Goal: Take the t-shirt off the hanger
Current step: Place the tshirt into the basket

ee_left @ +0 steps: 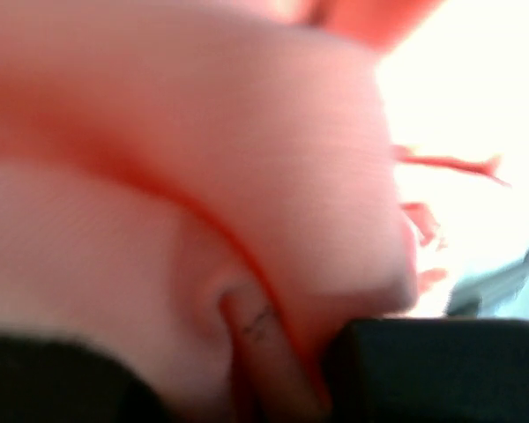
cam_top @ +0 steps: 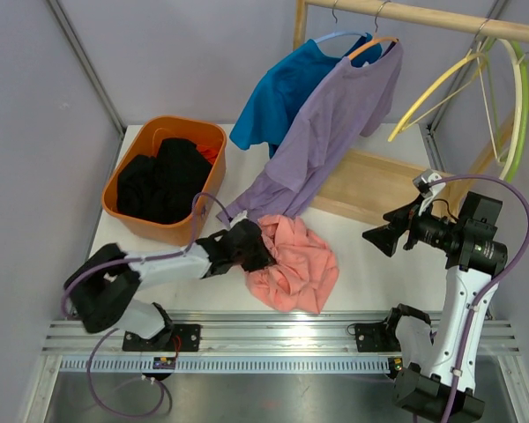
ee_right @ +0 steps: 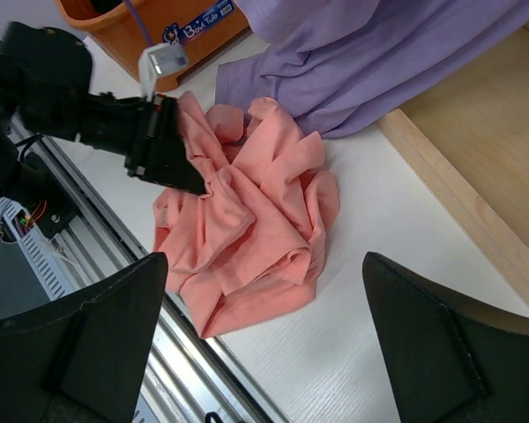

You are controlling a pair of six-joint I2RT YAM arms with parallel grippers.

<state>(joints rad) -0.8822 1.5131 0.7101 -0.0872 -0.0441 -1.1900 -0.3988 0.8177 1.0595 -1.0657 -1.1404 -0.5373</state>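
Note:
My left gripper will next lift the pink shirt to the left in the top view, over the orange basket's rim, then lower it inside and let it go.
A purple t-shirt (cam_top: 335, 123) hangs on an orange hanger (cam_top: 375, 44) from the wooden rail (cam_top: 423, 13), its hem trailing onto the table; it also shows in the right wrist view (ee_right: 397, 62). A salmon-pink t-shirt (cam_top: 295, 264) lies crumpled on the table in front of it. My left gripper (cam_top: 263, 251) is shut on the pink shirt's left edge (ee_right: 256, 229), and pink cloth (ee_left: 203, 132) fills the left wrist view around my gripper (ee_left: 247, 370). My right gripper (cam_top: 375, 240) is open and empty, held above the table to the right of the pink shirt (ee_right: 264, 264).
A blue t-shirt (cam_top: 278, 97) hangs on a blue hanger (cam_top: 335, 37) behind the purple one. Empty yellow (cam_top: 441, 84) and green (cam_top: 518, 115) hangers hang at the right. An orange basket (cam_top: 159, 231) of dark clothes stands at the left. A wooden board (cam_top: 370, 185) lies under the rail.

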